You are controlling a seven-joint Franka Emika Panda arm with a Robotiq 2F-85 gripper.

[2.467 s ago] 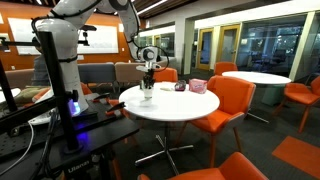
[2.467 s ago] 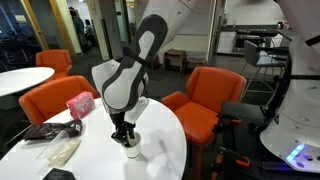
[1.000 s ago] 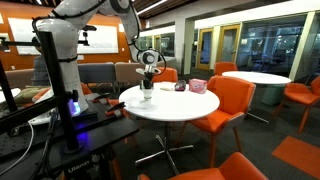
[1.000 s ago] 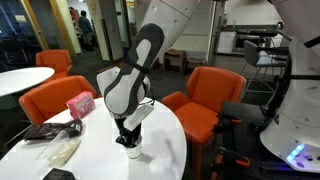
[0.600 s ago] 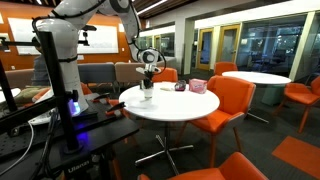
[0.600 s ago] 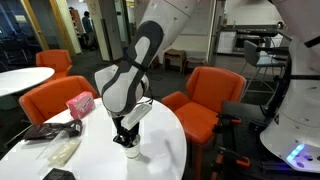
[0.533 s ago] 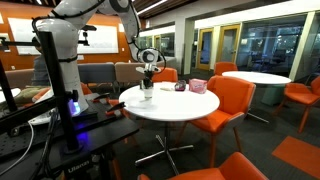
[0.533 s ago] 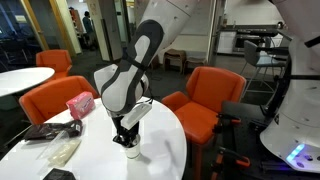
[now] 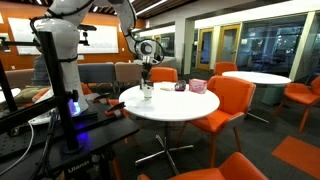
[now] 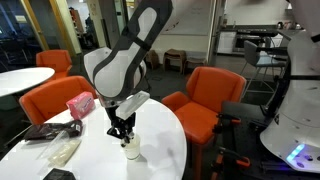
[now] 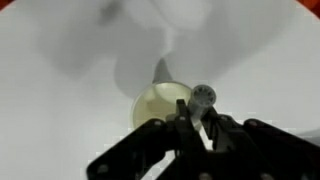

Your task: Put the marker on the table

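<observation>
I will next shift my gripper toward the front-edge dark thing and down to the bare tabletop beside the cup, as the cup is beneath the marker [image 11: 203, 98].
My gripper [image 10: 122, 127] hangs over the large round white table [image 10: 160, 160], just above a small white cup [image 10: 131, 151] that stands near the table's edge. In the wrist view the jaws [image 11: 198, 125] are shut on a grey marker [image 11: 203, 98], whose round end points at the camera, with the cup's pale opening [image 11: 155, 105] right below it. In an exterior view the gripper [image 9: 147, 70] is above the cup [image 9: 147, 92] on the table [image 9: 185, 108]. The marker itself is too small to make out in both exterior views.
On the table lie a pink box [image 10: 79, 103], a dark flat object [image 10: 40, 131], a clear bag [image 10: 62, 150] and a dark thing [image 10: 58, 174] at the front edge. Orange chairs [image 10: 205, 100] ring the table. A second round white table [image 9: 256, 77] stands beyond. The black robot bench [image 9: 70, 135] is beside the table.
My gripper has risen from down in the cup to above it, with the marker held in its jaws. The cup has stayed in place.
</observation>
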